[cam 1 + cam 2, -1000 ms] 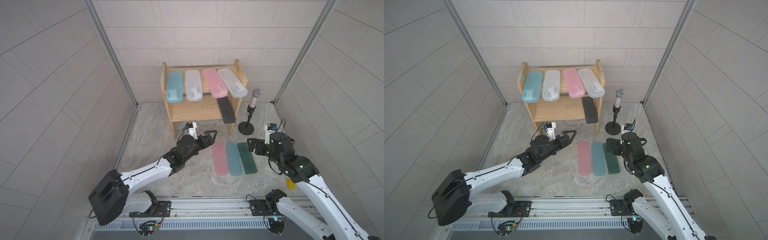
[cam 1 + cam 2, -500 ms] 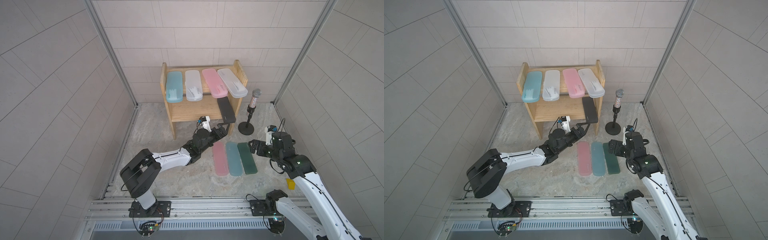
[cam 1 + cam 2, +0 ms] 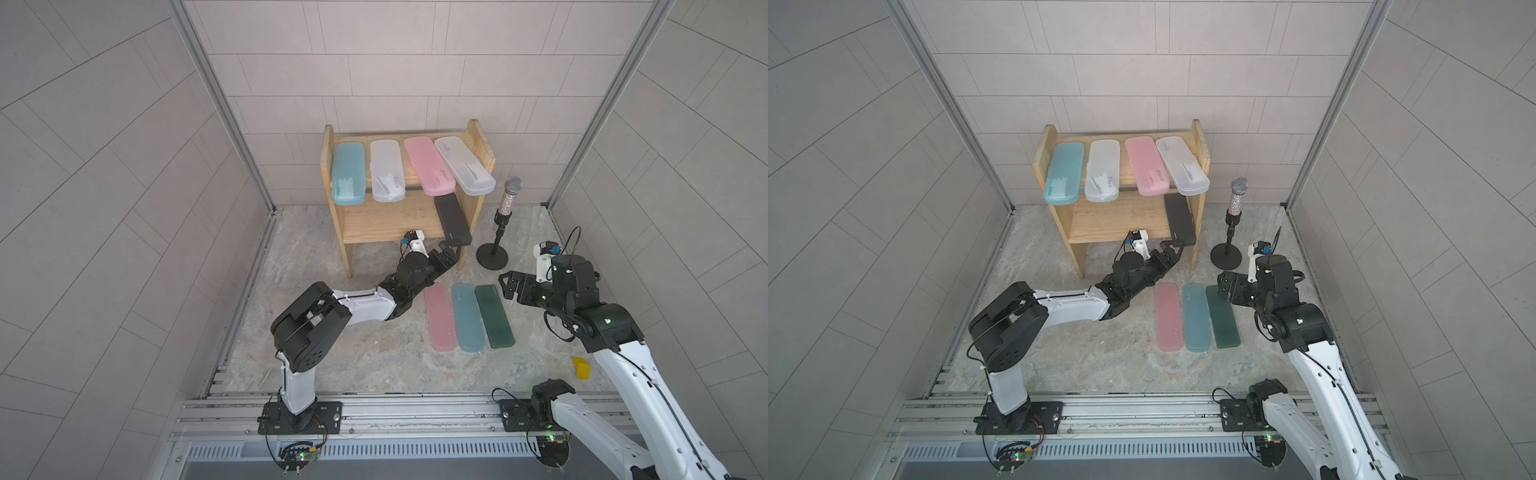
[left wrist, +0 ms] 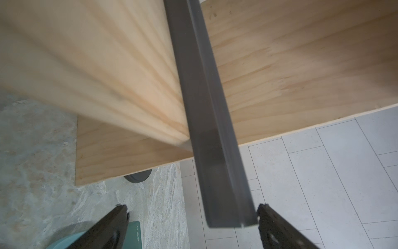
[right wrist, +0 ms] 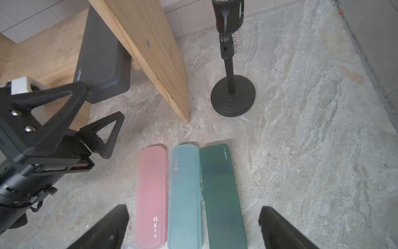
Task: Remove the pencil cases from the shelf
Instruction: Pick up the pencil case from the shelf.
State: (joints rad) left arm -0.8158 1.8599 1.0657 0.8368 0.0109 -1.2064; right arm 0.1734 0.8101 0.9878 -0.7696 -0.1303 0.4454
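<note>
My left gripper should slide outward with its open fingers around the black case's overhanging end [image 3: 458,237] [image 4: 229,207] and close there, because that end sticks out past the edge of the shelf's lower level.
The pine shelf [image 3: 386,226] carries a light blue [image 3: 349,172], a white [image 3: 386,170], a pink [image 3: 428,166] and another white pencil case [image 3: 465,166] on its top tier. A black case [image 3: 453,220] overhangs the lower tier's front edge. My left gripper [image 3: 451,255] is open at that overhanging end; in the left wrist view the black case [image 4: 206,120] ends between the fingers, close beside one. Pink [image 3: 440,318], light blue [image 3: 468,318] and dark green [image 3: 494,316] cases lie side by side on the floor. My right gripper [image 5: 193,217] hangs open over them, holding nothing.
A glittery microphone [image 3: 505,208] on a black stand [image 3: 491,257] is just right of the shelf's right leg. A small yellow block [image 3: 581,368] lies on the floor near the right arm. Tiled walls close in on three sides.
My left arm has stretched forward and to the right, carrying its open gripper from the mid floor to the black case's front end. The right arm has drifted slightly right.
</note>
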